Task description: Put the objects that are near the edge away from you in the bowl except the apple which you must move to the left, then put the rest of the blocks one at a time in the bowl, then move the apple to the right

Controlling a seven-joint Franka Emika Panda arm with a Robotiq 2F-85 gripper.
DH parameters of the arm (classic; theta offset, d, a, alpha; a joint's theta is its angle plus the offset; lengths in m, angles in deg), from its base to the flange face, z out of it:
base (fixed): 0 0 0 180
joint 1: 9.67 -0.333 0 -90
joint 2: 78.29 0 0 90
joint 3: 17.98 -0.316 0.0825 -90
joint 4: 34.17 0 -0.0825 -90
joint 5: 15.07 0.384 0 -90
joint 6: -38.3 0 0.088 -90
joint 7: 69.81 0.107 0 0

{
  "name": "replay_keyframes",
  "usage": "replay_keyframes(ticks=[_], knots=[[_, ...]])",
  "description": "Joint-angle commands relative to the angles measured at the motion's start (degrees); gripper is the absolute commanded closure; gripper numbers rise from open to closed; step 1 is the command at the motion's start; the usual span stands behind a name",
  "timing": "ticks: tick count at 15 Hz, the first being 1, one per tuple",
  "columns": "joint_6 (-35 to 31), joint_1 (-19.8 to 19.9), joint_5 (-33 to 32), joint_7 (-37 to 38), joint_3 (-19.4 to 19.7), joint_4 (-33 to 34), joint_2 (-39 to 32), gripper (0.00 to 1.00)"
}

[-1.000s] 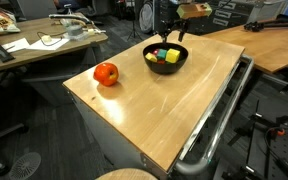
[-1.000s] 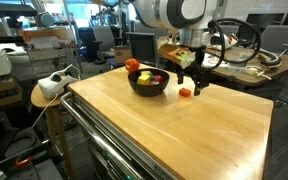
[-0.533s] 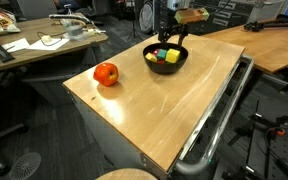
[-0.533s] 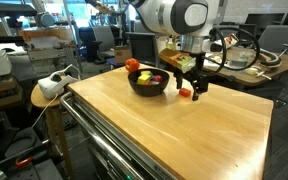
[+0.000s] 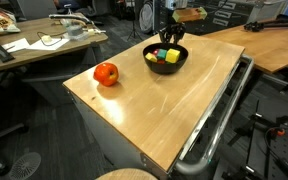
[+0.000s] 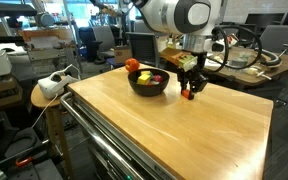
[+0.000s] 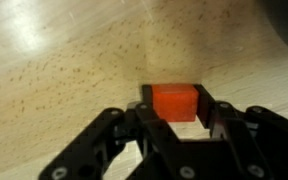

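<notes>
I will lift the red block (image 6: 187,95) with my gripper, then lower it onto the coloured blocks in the black bowl (image 6: 144,88).
A small red block (image 7: 174,102) lies on the wooden table (image 6: 174,130) just beside the black bowl (image 6: 144,88). My gripper (image 7: 176,104) is lowered over it, a finger pressed to each side and the block still resting on the wood. In an exterior view the gripper (image 6: 189,90) stands at the bowl's side with the red block (image 6: 187,95) between its tips. The bowl (image 5: 149,50) holds a yellow block (image 5: 172,57) and other coloured blocks. The red apple (image 5: 106,73) sits apart on the table; in an exterior view the apple (image 6: 133,66) shows behind the bowl.
A metal rail (image 5: 219,120) runs along one table edge. Desks with clutter (image 5: 44,40) and a second wooden table (image 5: 274,45) stand close by. A stool with a white device (image 6: 52,88) is beside the table corner.
The gripper has come down around the red block and its fingers have drawn in from wide open to the block's sides. The apple and the bowl have stayed put.
</notes>
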Motion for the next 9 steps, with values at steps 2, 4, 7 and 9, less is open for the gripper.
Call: replay_keyframes(ticks=[2, 4, 7, 9], knots=[[0.3, -0.7, -1.1, 1.1, 0.5, 1.3, 1.4, 0.82], [0.0, -1.5, -3.0, -0.2, 0.5, -0.6, 5.3, 0.82], [0.4, -2.5, -4.5, -1.7, -0.6, -4.3, 11.7, 0.82], [-0.4, -2.8, -2.9, -4.4, -2.2, -7.2, 16.1, 0.82]])
